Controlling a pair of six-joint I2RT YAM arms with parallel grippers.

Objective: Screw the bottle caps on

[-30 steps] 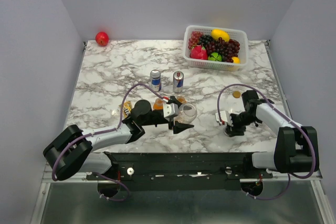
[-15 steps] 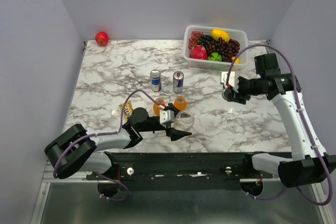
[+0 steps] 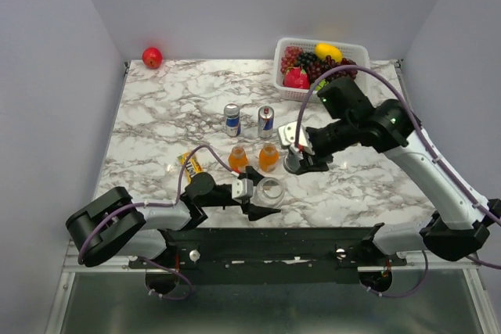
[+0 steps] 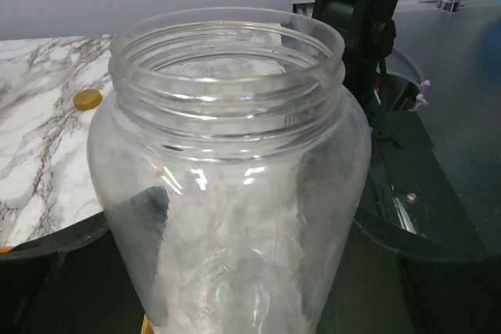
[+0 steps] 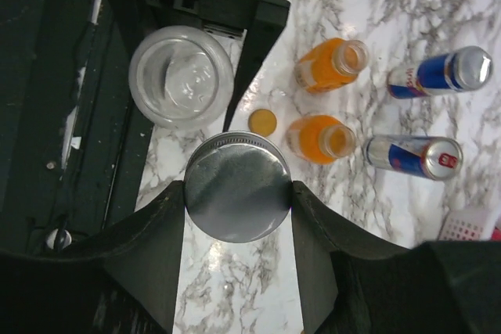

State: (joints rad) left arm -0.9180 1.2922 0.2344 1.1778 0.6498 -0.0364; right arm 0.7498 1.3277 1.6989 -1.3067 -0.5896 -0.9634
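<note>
The robot's right gripper should next move back, to the left in the top view and down, and release the lid on the jar's rim (image 3: 270, 188) (image 5: 185, 80), because the jar is open.
The clear glass jar (image 3: 272, 190) stands upright and open near the table's front edge, and my left gripper (image 3: 264, 198) is shut on its body. The jar fills the left wrist view (image 4: 227, 193). My right gripper (image 3: 297, 163) is shut on the flat silver lid (image 5: 237, 187), holding it level above the marble just right of the jar (image 5: 182, 76). Two open orange bottles (image 3: 238, 159) (image 3: 268, 157) stand behind the jar. One small orange cap (image 5: 262, 121) lies between the jar and the nearer bottle (image 5: 322, 138). Another cap (image 4: 87, 99) lies on the marble.
Two blue-and-silver drink cans (image 3: 232, 119) (image 3: 266, 122) stand behind the bottles. A white fruit basket (image 3: 279, 68) is at the back right, a red apple (image 3: 152, 57) at the back left. A yellow candy packet (image 3: 190, 163) lies left of the bottles.
My right arm lifted the silver lid from the right side, swung up and then left to the middle beside the bottles. My left gripper drew the jar toward the front edge.
</note>
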